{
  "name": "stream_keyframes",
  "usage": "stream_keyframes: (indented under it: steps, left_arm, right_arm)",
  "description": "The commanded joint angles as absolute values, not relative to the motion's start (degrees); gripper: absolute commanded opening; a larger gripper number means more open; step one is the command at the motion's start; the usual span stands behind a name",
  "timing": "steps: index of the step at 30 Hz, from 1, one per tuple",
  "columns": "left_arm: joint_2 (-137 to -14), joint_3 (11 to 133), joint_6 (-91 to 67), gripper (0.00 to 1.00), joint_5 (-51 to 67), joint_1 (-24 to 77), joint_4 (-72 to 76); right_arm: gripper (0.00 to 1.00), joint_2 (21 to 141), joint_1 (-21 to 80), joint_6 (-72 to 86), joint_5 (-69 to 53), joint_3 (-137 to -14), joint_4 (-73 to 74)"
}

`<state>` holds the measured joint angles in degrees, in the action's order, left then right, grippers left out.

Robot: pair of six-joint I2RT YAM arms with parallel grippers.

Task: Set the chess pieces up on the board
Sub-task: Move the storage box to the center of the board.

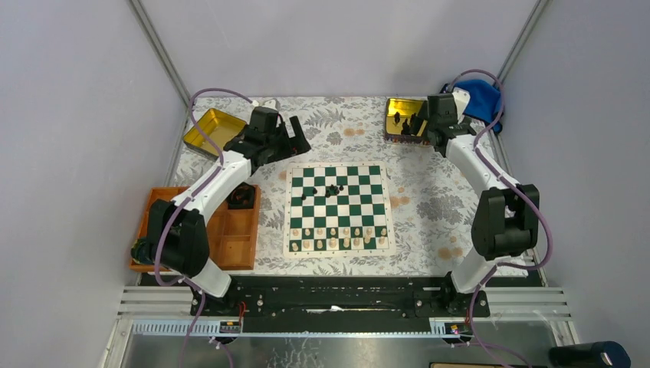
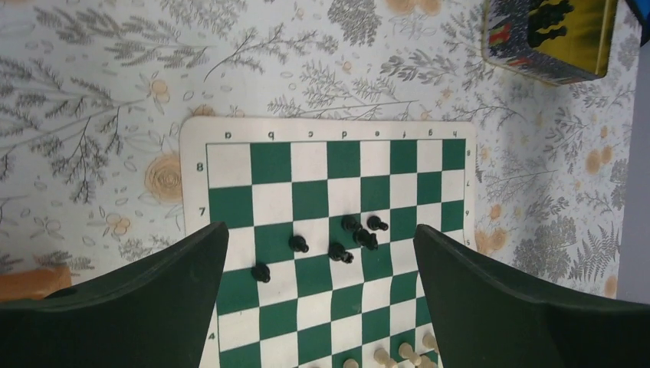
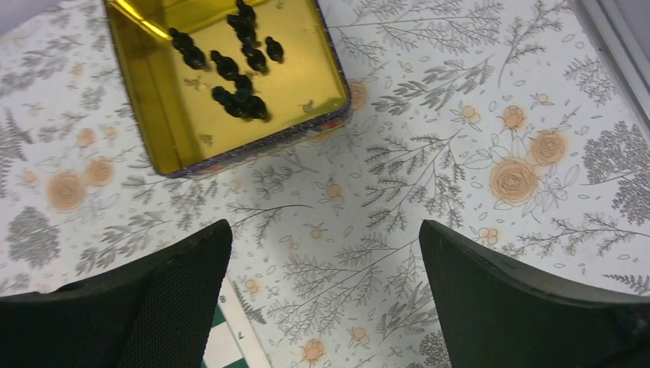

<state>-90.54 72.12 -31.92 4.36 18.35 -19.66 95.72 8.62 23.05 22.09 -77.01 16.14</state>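
My right gripper lowers its open fingers astride the gold tin's side rim [image 3: 343, 88] toward the blue object next, by the tin's near corner and clear of pieces, since that rim is below it.
The green-and-white board [image 1: 356, 211] lies mid-table. Several black chess pieces [image 1: 331, 189] stand or lie loosely clustered near its middle; in the left wrist view they [image 2: 356, 236] sit on the board [image 2: 306, 165] between my fingers and well below them. My left gripper [image 1: 300, 140] [image 2: 320, 228] hovers open and empty over the board's far left corner. More black chess pieces [image 3: 238, 73] lie in a gold tin [image 3: 253, 149] at the back right. My right gripper [image 1: 418, 123] [image 3: 323, 224] hangs open and empty just beside that tin [image 1: 397, 115].
Cream pieces [image 1: 337, 238] fill the board's two near rows. An empty gold tin [image 1: 208, 130] sits at the back left. An orange compartment tray [image 1: 230, 230] at the left holds a dark object [image 1: 243, 197]. A blue object [image 1: 479, 96] lies in the back right corner.
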Motion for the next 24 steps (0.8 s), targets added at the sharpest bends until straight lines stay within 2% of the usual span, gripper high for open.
stream_keyframes:
  steps: [1, 6, 12, 24]
  left_arm:
    - [-87.6, 70.0, -35.2, 0.99, 2.8, 18.9, -20.4]
    - [-87.3, 68.1, -36.7, 0.99, 2.4, 19.2, -20.4]
    - [-86.6, 65.9, -36.5, 0.99, 2.1, 19.3, -20.5]
    - [-87.9, 64.3, -36.0, 0.99, 2.4, 19.4, -20.7]
  right_arm:
    - [1.00, 99.4, 9.2, 23.0, 28.3, -80.2, 18.3]
    - [0.99, 106.9, 9.0, 22.6, 31.0, -88.0, 23.6]
    - [0.88, 107.7, 6.0, 23.3, 23.8, -85.5, 17.2]
    - [0.85, 114.8, 1.8, 23.6, 18.7, -90.5, 17.6]
